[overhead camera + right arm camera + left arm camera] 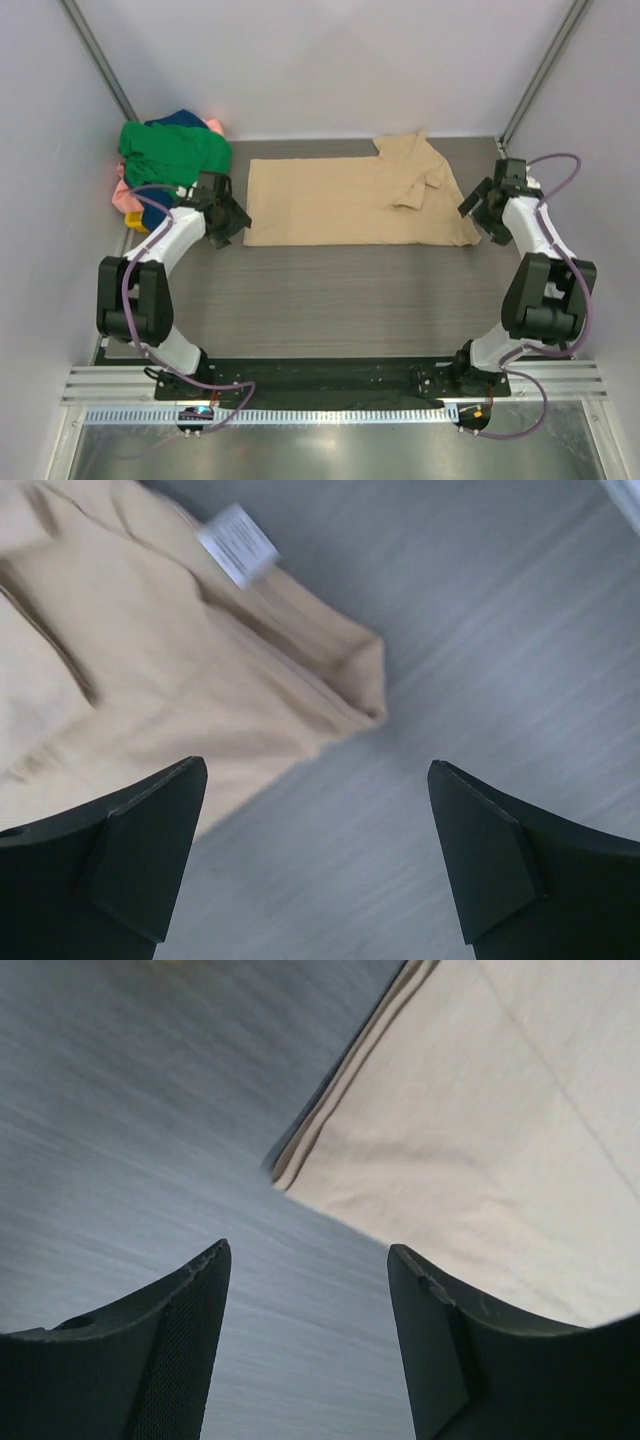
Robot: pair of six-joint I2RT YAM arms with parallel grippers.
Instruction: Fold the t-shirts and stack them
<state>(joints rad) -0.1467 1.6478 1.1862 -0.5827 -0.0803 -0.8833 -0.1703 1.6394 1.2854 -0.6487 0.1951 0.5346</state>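
Observation:
My left gripper lowers its open fingers around the free tip of the tan t-shirt's near hem corner point(248, 242) point(290, 1179) next and closes, as it's below, just ahead of them.
A tan t-shirt point(345, 200) lies folded in half lengthwise across the table, its neck end to the right with a sleeve folded over. My left gripper point(228, 217) is open and empty beside the shirt's left hem corner point(285, 1175), which shows just ahead of the jaws. My right gripper point(478, 205) is open and empty beside the shirt's right corner point(360, 680); a small white label point(237, 542) shows there. A pile of t-shirts sits at the back left: green point(172, 152) on top, navy blue point(180, 118) and pink point(124, 198) beneath.
A small yellow basket point(137, 224) peeks out under the pile by the left wall. Grey walls close in the table on three sides. Bare dark tabletop point(340, 300) stretches between the shirt and the arm bases.

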